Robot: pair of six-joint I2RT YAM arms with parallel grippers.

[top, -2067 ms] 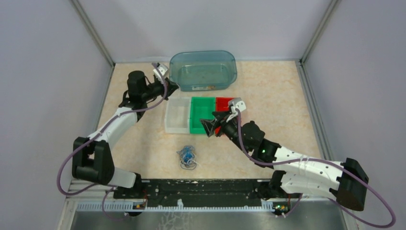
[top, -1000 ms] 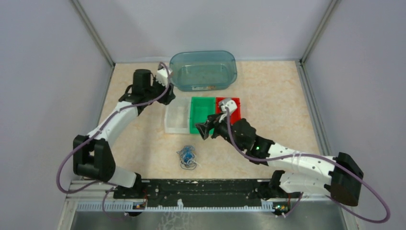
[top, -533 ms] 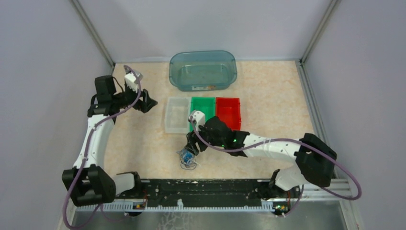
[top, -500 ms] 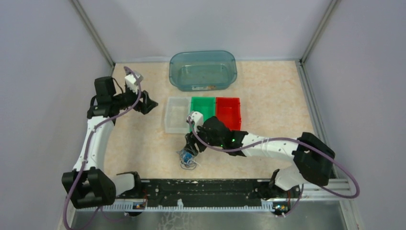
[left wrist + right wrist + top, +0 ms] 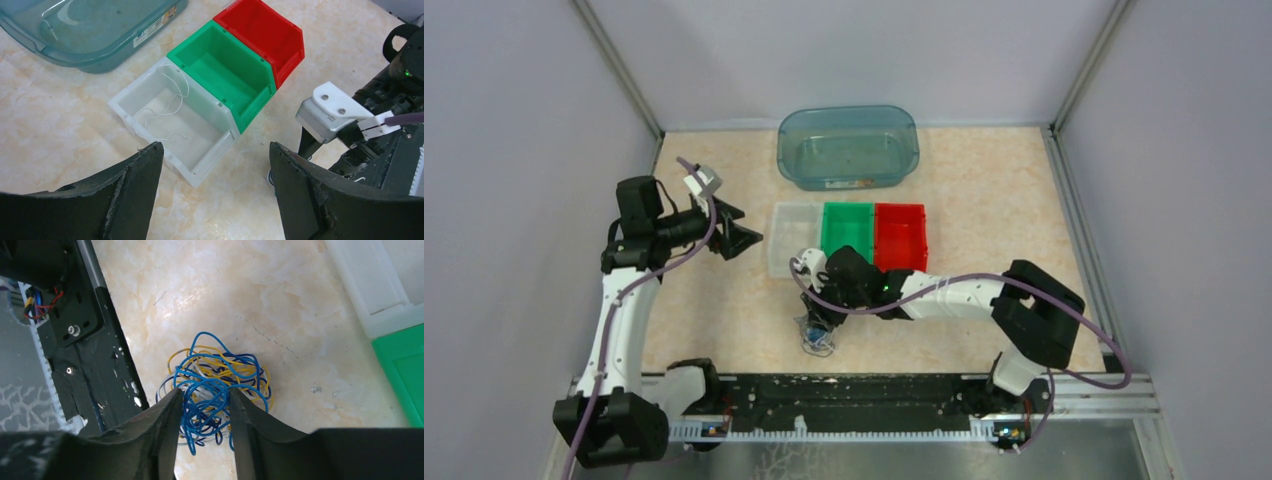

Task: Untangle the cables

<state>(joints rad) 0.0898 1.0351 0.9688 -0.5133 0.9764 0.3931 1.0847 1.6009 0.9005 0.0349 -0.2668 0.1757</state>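
My left gripper moves back and across to the blue cable at the white bin's near end next, as the cable's loops fill my right gripper's fingers.
The cables [image 5: 817, 333] lie as one small tangle of blue, yellow and white wire [image 5: 220, 375] on the table, just behind the black rail. My right gripper [image 5: 814, 318] is down over the tangle. Its jaws [image 5: 205, 392] straddle the near half, narrowed but apart, with blue loops filling the gap between them. One thin white cable [image 5: 165, 107] lies loose inside the white bin [image 5: 210, 162]. My left gripper [image 5: 742, 238] hovers left of that bin, wide open [image 5: 216, 147] with nothing between its fingers.
White bin [image 5: 776, 245], green bin [image 5: 847, 228] and red bin [image 5: 900, 230] stand in a row mid-table, a teal tub [image 5: 849, 145] behind them. The black rail [image 5: 85, 305] runs close beside the tangle. My right wrist [image 5: 332, 112] is near the white bin's front corner.
My right gripper came down from the bins onto the tangle and its jaws narrowed. My left arm swung back from the tub to the left of the white bin and opened.
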